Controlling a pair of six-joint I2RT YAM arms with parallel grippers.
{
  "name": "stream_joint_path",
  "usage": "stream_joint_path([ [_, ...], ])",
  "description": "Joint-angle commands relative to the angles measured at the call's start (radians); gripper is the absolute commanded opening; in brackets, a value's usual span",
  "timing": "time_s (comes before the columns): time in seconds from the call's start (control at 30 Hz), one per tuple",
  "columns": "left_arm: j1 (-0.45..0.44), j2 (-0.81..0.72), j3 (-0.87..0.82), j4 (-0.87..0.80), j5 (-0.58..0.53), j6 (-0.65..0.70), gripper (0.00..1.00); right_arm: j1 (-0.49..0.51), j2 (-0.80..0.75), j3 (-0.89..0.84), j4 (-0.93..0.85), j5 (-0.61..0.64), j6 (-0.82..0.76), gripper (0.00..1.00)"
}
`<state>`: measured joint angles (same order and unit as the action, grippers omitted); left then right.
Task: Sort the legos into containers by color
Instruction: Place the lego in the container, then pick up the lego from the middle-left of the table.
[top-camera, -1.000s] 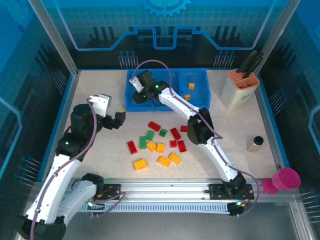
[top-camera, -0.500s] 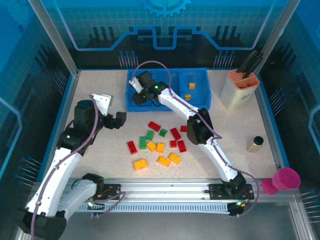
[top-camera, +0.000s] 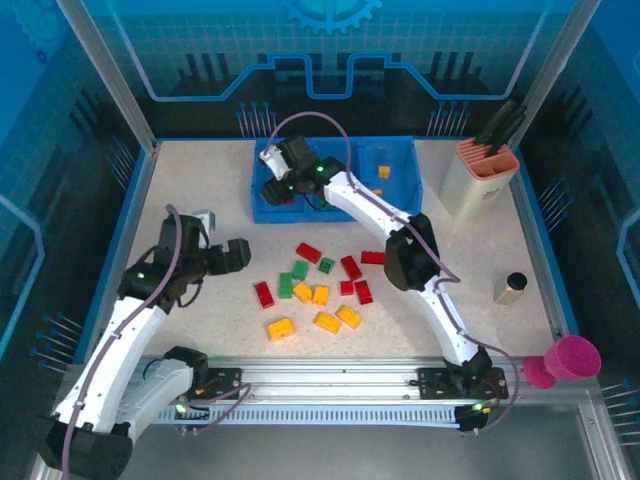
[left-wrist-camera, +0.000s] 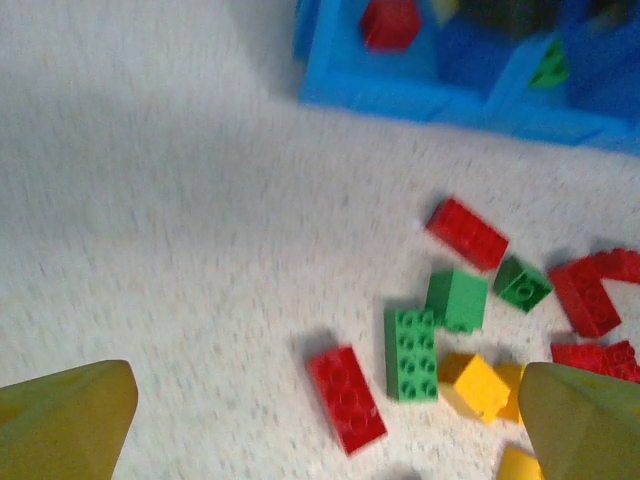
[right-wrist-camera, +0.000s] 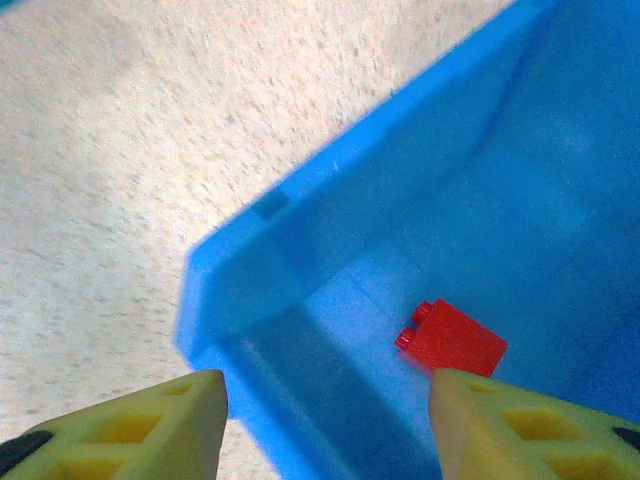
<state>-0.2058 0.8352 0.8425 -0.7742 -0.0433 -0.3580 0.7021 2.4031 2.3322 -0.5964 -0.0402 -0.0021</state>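
Observation:
I should lower my left gripper back onto the red oblong brick (left-wrist-camera: 346, 398) next and turn its fingers to the long sides, because bare table lies between them and the green brick (left-wrist-camera: 412, 353).
Red, green and yellow-orange legos (top-camera: 320, 290) lie scattered mid-table. My left gripper (top-camera: 238, 255) hovers open just left of them. In the left wrist view a red oblong brick (left-wrist-camera: 346, 398) lies below and between its fingertips (left-wrist-camera: 70, 420), with a green oblong brick (left-wrist-camera: 412, 353) beside it. The blue tray's containers (top-camera: 335, 205) sit at the back. My right gripper (top-camera: 277, 190) hangs open over the left compartment (right-wrist-camera: 300, 250), where a red brick (right-wrist-camera: 452, 338) lies on the floor apart from the fingers. Two yellow bricks (top-camera: 380, 180) lie in the right compartment, and a green one (left-wrist-camera: 550, 68) in the middle.
A beige holder with an orange rim (top-camera: 478, 180) stands at the back right. A small cylinder (top-camera: 513, 288) stands near the right edge, and a pink cup (top-camera: 572, 358) sits at the near right corner. Bare table lies left of the pile.
My left gripper has swung down and nearer, toward the left side of the brick pile. My right gripper has shifted slightly over the tray's left compartment.

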Motion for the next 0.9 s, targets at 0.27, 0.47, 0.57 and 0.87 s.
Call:
stream_joint_path([
  [0.27, -0.239, 0.075, -0.204, 0.049, -0.015, -0.528, 0.89, 0.008, -0.383, -0.319, 0.077, -0.020, 0.027, 0.60],
  [0.47, -0.270, 0.135, -0.247, 0.141, -0.066, -0.641, 0.80, -0.008, -0.555, -0.585, 0.150, 0.029, 0.026, 0.62],
  [0.57, -0.274, 0.182, -0.247, 0.183, -0.076, -0.667, 0.77, -0.032, -0.621, -0.704, 0.187, 0.040, 0.052, 0.62],
  [0.87, -0.277, 0.336, -0.232, 0.267, -0.075, -0.656, 0.74, -0.108, -0.698, -0.884, 0.245, -0.002, 0.117, 0.62],
])
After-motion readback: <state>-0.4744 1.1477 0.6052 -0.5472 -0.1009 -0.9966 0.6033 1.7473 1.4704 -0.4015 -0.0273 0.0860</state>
